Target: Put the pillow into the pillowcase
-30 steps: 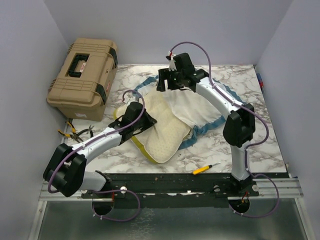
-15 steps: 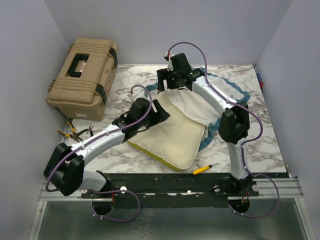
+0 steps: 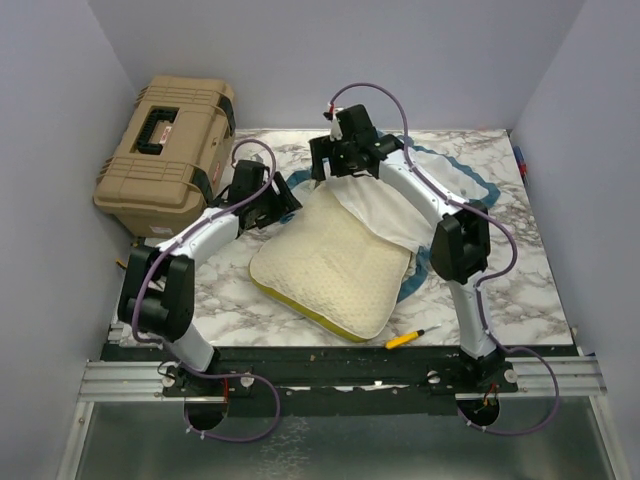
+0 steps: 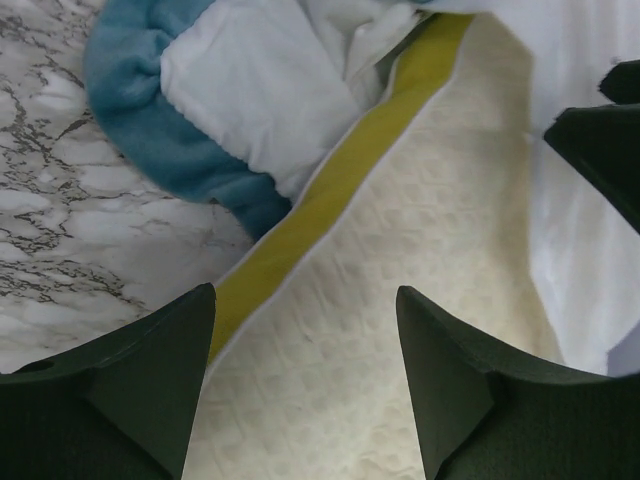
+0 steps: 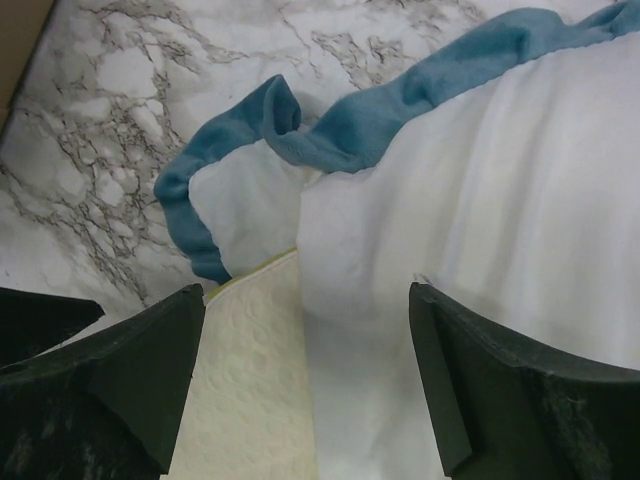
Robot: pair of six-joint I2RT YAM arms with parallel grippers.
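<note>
The pillowcase's blue trim (image 3: 301,177) by the pillow's far corner is farther outward and lower than my fingers, so my left gripper needs to move outward and down onto that trim next.
The cream quilted pillow (image 3: 335,265) lies flat in the middle of the table, its far end tucked under the white inside of the pillowcase (image 3: 385,210). The case spreads back and right, its blue trim showing around the edge. My left gripper (image 3: 285,195) hovers open over the pillow's far left corner, over the pillow (image 4: 400,230) beside its mustard band, with nothing between its fingers. My right gripper (image 3: 328,172) hangs open above the mouth of the pillowcase (image 5: 480,200), where white cloth overlaps the pillow (image 5: 250,390); it holds nothing.
A tan toolbox (image 3: 170,150) stands at the back left, close to my left arm. Pliers (image 3: 150,262) lie in front of it. A yellow-handled screwdriver (image 3: 410,338) lies near the front edge. Grey walls close in three sides.
My left gripper has opened, let go of the pillow and swung back toward the far left. The pillow has dropped flat and spread out. My right gripper has shifted slightly left.
</note>
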